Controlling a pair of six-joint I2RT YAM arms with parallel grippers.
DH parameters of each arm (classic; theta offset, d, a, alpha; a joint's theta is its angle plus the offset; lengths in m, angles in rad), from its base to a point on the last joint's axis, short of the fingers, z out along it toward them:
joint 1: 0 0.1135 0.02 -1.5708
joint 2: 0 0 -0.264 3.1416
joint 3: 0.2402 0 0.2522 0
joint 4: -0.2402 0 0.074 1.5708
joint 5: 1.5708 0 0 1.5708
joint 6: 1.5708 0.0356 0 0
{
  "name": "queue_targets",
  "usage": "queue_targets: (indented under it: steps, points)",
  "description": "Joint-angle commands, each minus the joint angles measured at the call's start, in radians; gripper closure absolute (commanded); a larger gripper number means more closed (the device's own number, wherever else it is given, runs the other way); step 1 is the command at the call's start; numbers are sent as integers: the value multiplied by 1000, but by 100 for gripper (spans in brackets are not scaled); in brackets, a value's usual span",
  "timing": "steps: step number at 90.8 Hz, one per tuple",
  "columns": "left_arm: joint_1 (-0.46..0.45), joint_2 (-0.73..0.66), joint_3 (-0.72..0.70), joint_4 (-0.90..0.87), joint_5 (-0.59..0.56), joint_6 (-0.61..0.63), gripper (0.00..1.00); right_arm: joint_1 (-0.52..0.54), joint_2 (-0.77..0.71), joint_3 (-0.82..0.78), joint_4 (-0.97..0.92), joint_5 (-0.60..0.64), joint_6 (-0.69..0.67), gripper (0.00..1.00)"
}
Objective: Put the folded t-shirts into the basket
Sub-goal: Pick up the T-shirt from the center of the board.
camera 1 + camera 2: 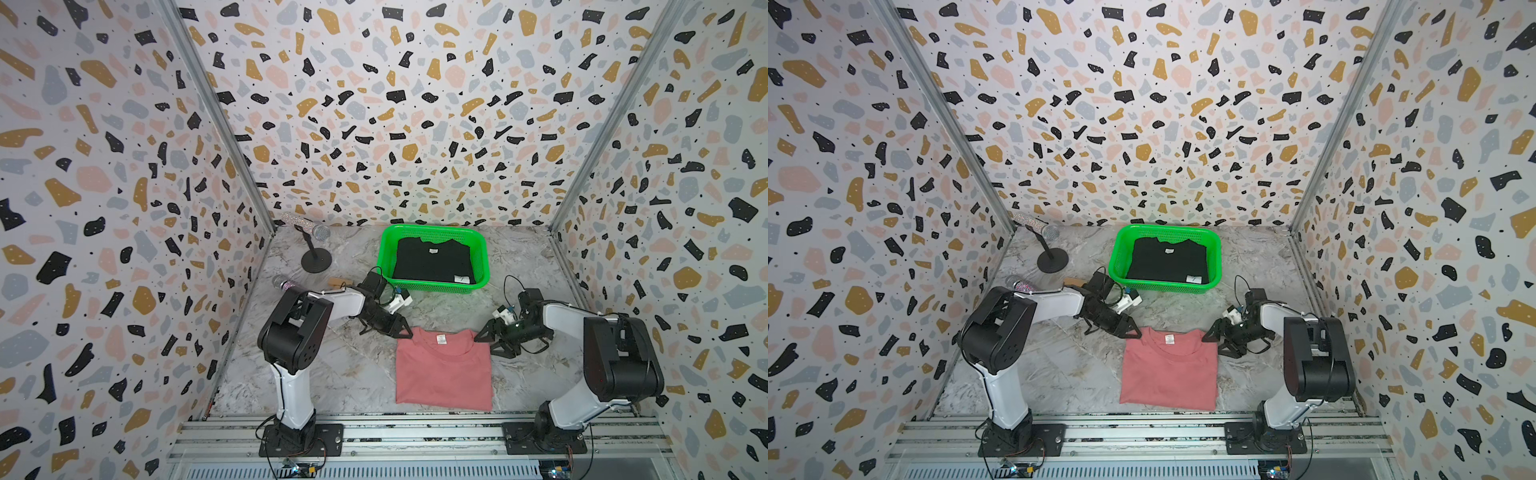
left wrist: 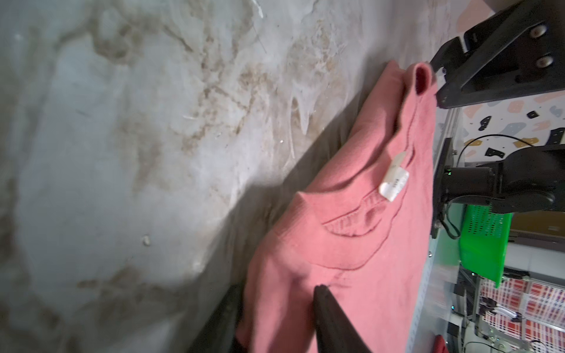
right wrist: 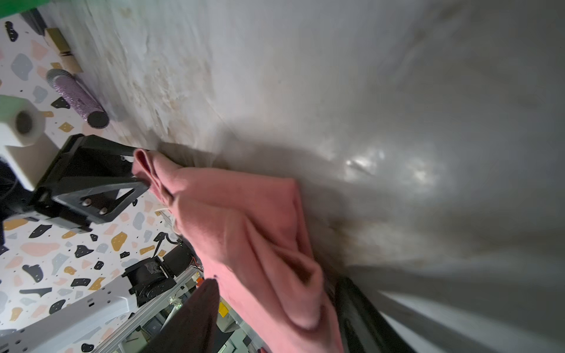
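Note:
My right gripper slides farther in over the pink shirt's opposite corner [image 1: 482, 343] [image 3: 306, 309], toward the pink shirt's collar, and closes next, since bunched cloth stands between its open fingers.
A dusty pink folded t-shirt [image 1: 444, 370] [image 1: 1169, 370] lies flat on the marble table, collar toward the green basket [image 1: 384, 253] [image 1: 1115, 257]. A black folded t-shirt [image 1: 432, 262] [image 1: 1167, 264] with a white label lies inside the basket. My left gripper [image 1: 405, 332] [image 2: 276, 293] is closing on the pink shirt's far left corner, one finger under the cloth and one on top. My right gripper [image 1: 484, 343] [image 3: 276, 284] is at the far right corner. Its jaws stand open around bunched pink cloth [image 3: 244, 232].
A glittery microphone on a black stand [image 1: 316, 262] is at the back left. A second microphone [image 1: 282, 282] and a small wooden block [image 1: 336, 283] lie beside the left arm. Patterned walls close in three sides. An aluminium rail [image 1: 415, 432] runs along the front.

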Motion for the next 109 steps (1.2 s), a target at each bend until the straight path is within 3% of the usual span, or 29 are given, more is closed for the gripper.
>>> queue_targets:
  steps: [1, 25, 34, 64, 76, 109]
  points:
    - [-12, 37, -31, -64, -18, 14, 69, 5, 35, -28, 65, -24, -4, 35]
    - [-12, 18, -15, -67, 15, 65, 100, 9, 85, -78, 244, -146, 38, 39]
    - [-12, 19, -6, -72, 21, 77, 100, 9, 97, -87, 304, -196, 51, 44]
    - [35, -39, 32, -138, 69, 133, 100, 9, -46, -133, 506, -282, 167, 100]
    - [47, -86, 60, -212, 69, 208, 100, 9, -138, -148, 605, -295, 222, 100]
    - [53, -218, 159, -268, 108, 208, 100, 9, -344, -90, 630, -268, 306, 100]
